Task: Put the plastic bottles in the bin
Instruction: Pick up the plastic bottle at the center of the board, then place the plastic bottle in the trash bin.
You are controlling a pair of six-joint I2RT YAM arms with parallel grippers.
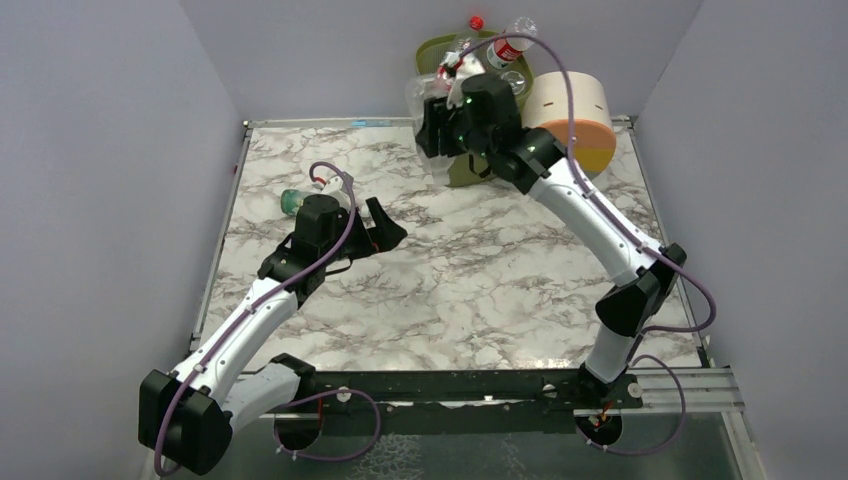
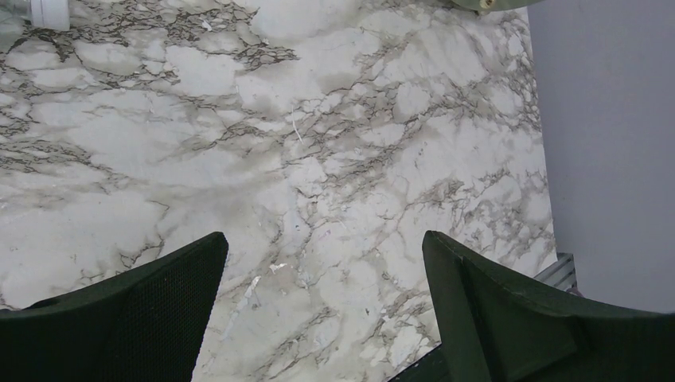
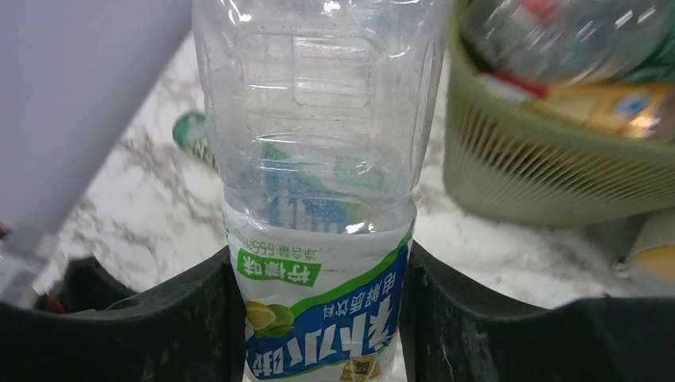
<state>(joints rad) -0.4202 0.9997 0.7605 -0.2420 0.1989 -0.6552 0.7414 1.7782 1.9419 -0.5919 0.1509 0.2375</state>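
My right gripper next carries the bottle outward past the mesh bin's near rim and releases it in the mesh bin's opening [image 1: 446, 56] [image 3: 569, 52], where other bottles lie.
My right gripper [image 1: 437, 125] [image 3: 322, 270] is shut on a clear plastic bottle [image 3: 318, 302] with a blue, green and white label. It holds the bottle [image 1: 422, 95] in the air just left of the olive-green mesh bin [image 1: 440, 45] [image 3: 557, 183] at the back of the table. Several bottles fill the bin, among them one with a red label [image 1: 508, 50]. Another bottle with a green end [image 1: 292, 201] [image 3: 191, 131] lies on the marble behind my left arm. My left gripper [image 1: 388, 230] [image 2: 326, 239] is open over bare marble with nothing between its fingers.
A cream drum [image 1: 575, 105] with an orange-and-yellow face stands right of the bin. Grey walls close in the table on the left, back and right. A white cap [image 2: 48, 9] shows at the top left corner of the left wrist view.
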